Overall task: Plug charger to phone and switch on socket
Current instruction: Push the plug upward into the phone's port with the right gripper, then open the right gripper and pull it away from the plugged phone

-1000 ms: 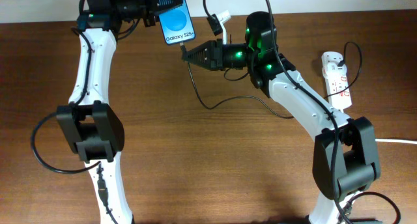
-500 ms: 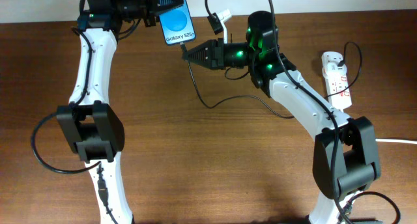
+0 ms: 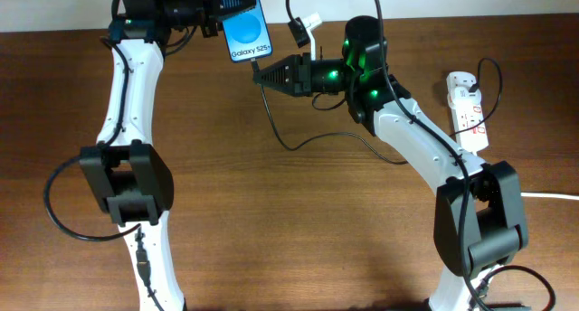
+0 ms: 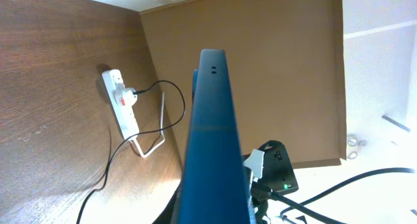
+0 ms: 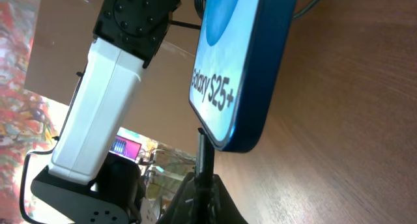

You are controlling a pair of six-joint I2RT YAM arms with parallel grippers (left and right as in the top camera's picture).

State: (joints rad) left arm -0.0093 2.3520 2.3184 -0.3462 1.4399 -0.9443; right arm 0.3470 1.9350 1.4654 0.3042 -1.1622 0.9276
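Observation:
The robot's left gripper needs to move back and down next to the bare wood beside the cable and let go, because the robot is holding the phone raised by the table's far edge.
My left gripper is shut on the phone and holds it at the far edge, blue screen up, "Galaxy S25+" end toward the right arm. The phone's edge fills the left wrist view. My right gripper is shut on the charger's black connector tip, which points at the phone's bottom edge and is plugged into it. The charger cable loops across the table to the black plug in the white socket at the right, also in the left wrist view.
The socket's thick white cord runs off the right edge. Both arms' white links and black bases stand at the front left and front right. The wooden table ends just behind the phone.

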